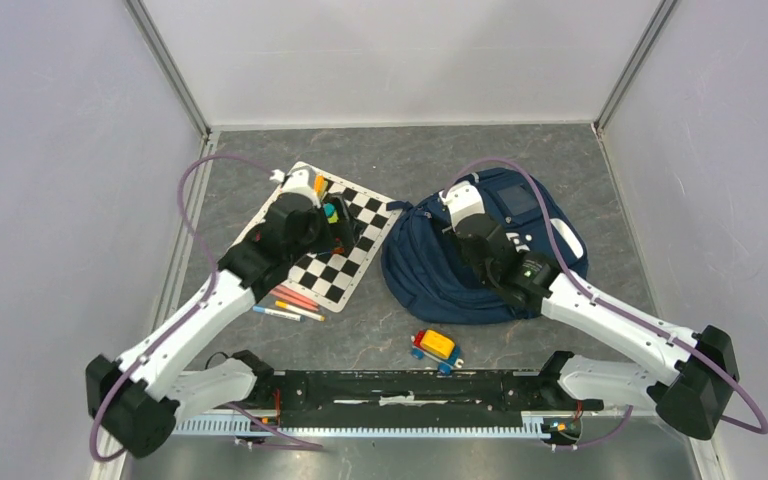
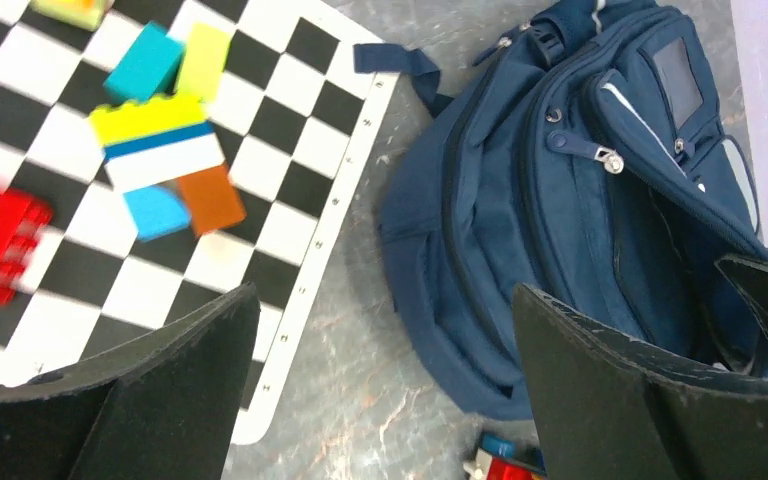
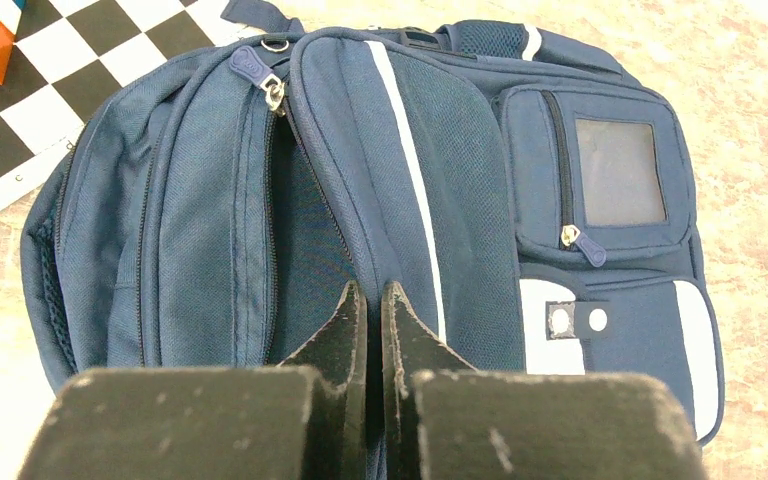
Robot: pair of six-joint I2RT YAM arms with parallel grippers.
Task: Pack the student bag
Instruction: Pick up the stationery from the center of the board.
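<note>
The left gripper moves back, down and to the left in the top view onto the white pen's blue end (image 1: 259,310) next, since it lies clear of other pens.
The student bag (image 1: 428,272) is a navy backpack with a pale stripe, lying flat right of centre. It also shows in the left wrist view (image 2: 560,180) and in the right wrist view (image 3: 210,200). Its main zip gapes open beside the stripe. My right gripper (image 1: 482,252) sits on top of the bag, its fingers (image 3: 345,320) pinched shut on the fabric edge of that opening. My left gripper (image 1: 340,232) hovers open and empty (image 2: 385,295) over the right edge of the chessboard (image 1: 345,268), left of the bag.
Several coloured blocks (image 2: 165,150) and a red block (image 2: 0,245) lie on the chessboard (image 2: 290,130). Coloured pens (image 1: 290,305) lie at its near edge. A toy car (image 1: 436,348) sits on the table in front of the bag. Walls close in the sides and back.
</note>
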